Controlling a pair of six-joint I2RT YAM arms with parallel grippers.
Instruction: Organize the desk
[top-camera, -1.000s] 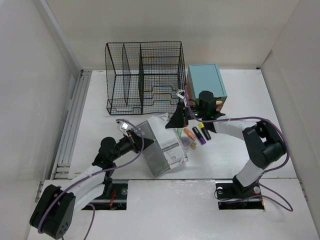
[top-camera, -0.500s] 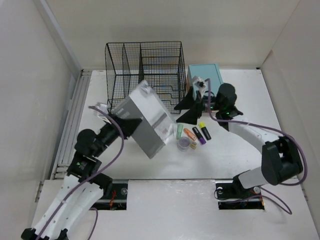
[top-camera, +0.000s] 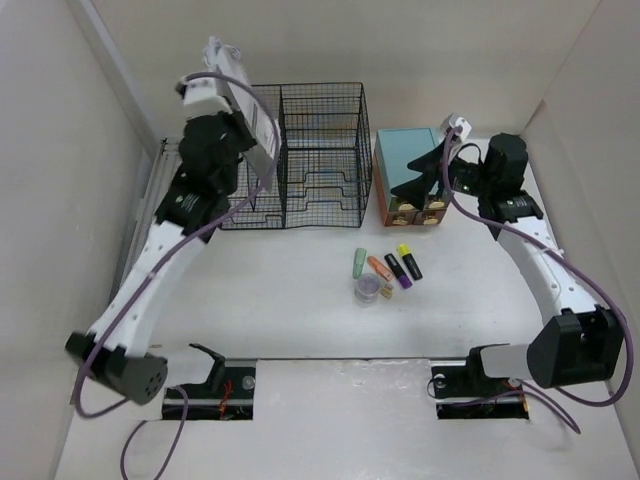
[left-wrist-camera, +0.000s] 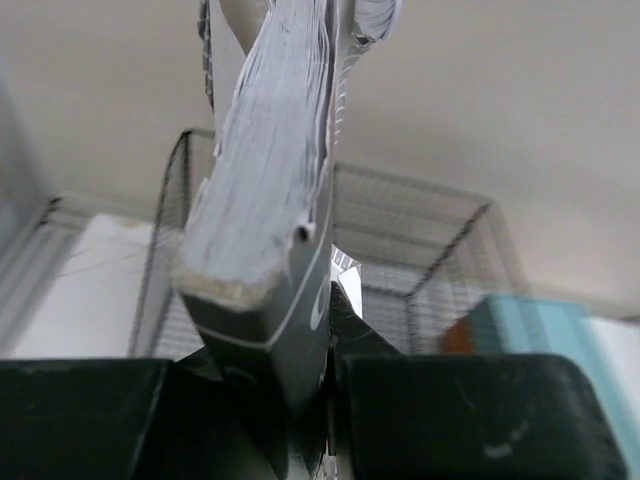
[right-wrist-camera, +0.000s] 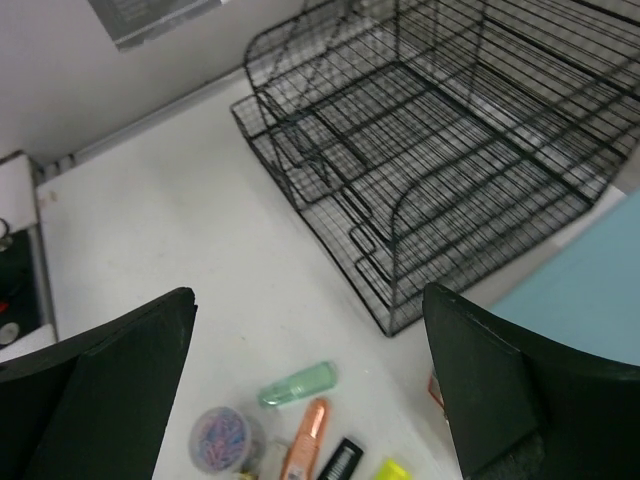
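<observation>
My left gripper should go down and straighten next to let go of the grey book (top-camera: 256, 118) in the narrow compartment (top-camera: 268, 207) beside the organizer's long divider, because the book is still hanging slanted above.
My left gripper (top-camera: 238, 112) is shut on a thick grey book (top-camera: 256, 118) and holds it on edge, high over the left compartments of the black wire-mesh organizer (top-camera: 300, 160). In the left wrist view the book (left-wrist-camera: 270, 200) rises from between the jaws with its page block facing the camera. Over the front of the teal drawer box (top-camera: 410, 160), my right gripper (top-camera: 420, 176) stands open and holds nothing. On the white desk (top-camera: 280, 310) lie a green highlighter (top-camera: 359, 263), an orange one (top-camera: 379, 267), a purple one (top-camera: 396, 270) and a yellow one (top-camera: 409, 261).
A small jar of paper clips (top-camera: 368, 288) stands just in front of the highlighters. The right wrist view shows the green highlighter (right-wrist-camera: 297, 385), the jar (right-wrist-camera: 222, 440) and the organizer (right-wrist-camera: 450, 150) below the open gripper (right-wrist-camera: 310, 390). White walls enclose the desk on three sides.
The left arm has lifted the book off the desk and carried it up and back, over the organizer. The right gripper has opened and drawn back to the right, to the teal box.
</observation>
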